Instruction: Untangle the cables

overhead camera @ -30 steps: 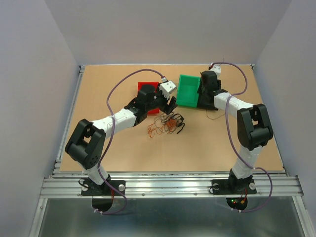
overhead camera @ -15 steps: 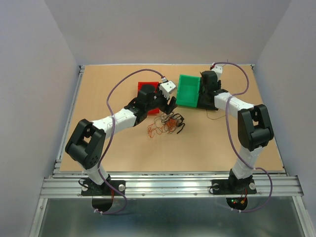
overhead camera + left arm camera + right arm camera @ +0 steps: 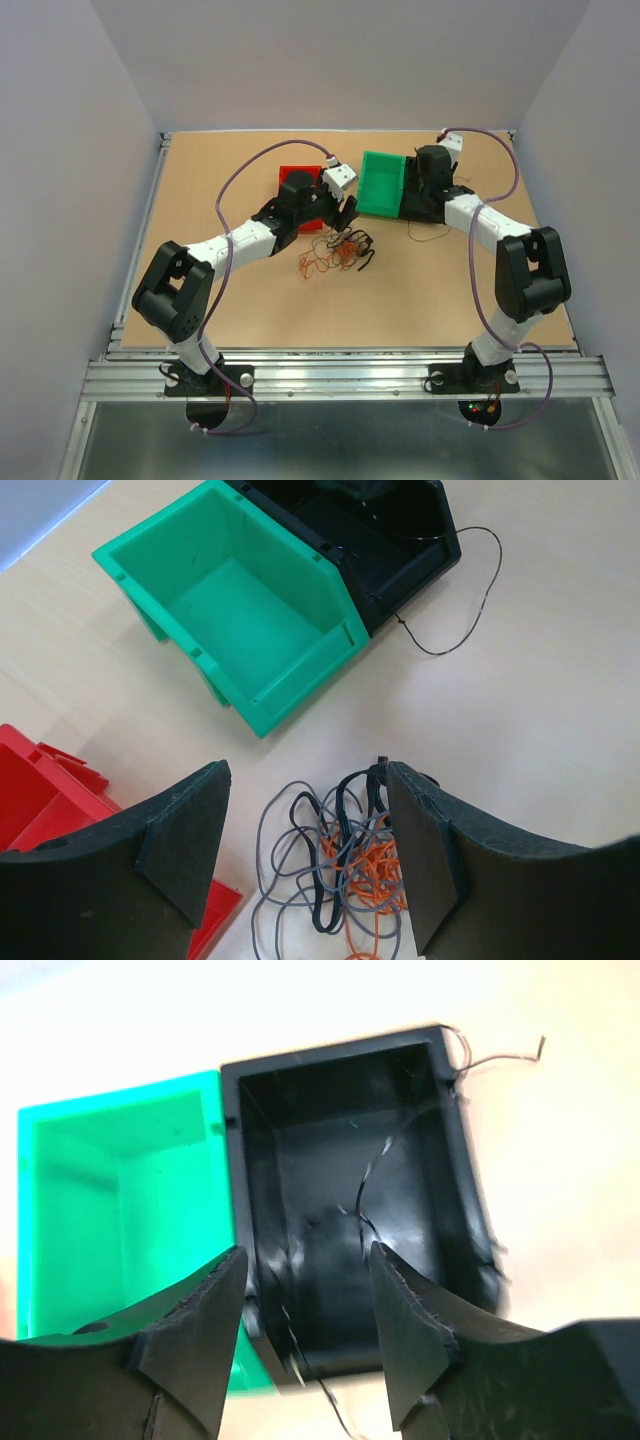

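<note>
My right gripper draws back and lowers onto the black wire's trailing loop [image 3: 438,238] next, which lies below it and back, clear of the black bin's rim.
The cables [image 3: 338,252] lie as a loose tangle of grey, black and orange loops on the table; in the left wrist view the cables [image 3: 340,870] sit between and below my fingers. My left gripper [image 3: 347,216] [image 3: 305,805] hovers open just over the tangle, gripping nothing. One thin black wire [image 3: 368,1175] lies apart in the black bin [image 3: 330,1055], with its ends trailing over the rim onto the table [image 3: 478,605]. My right gripper [image 3: 424,188] [image 3: 308,1265] stands open above that bin, and nothing is between its fingers.
A green bin [image 3: 380,185] [image 3: 110,1200] [image 3: 250,610] stands against the black bin's left side. A red bin [image 3: 295,175] [image 3: 40,790] lies under my left arm, left of the tangle. Walls enclose the table on three sides.
My right gripper has gone from shut to open over the black bin, and its arm has swung a little to the right. The left arm and the tangle have not moved.
</note>
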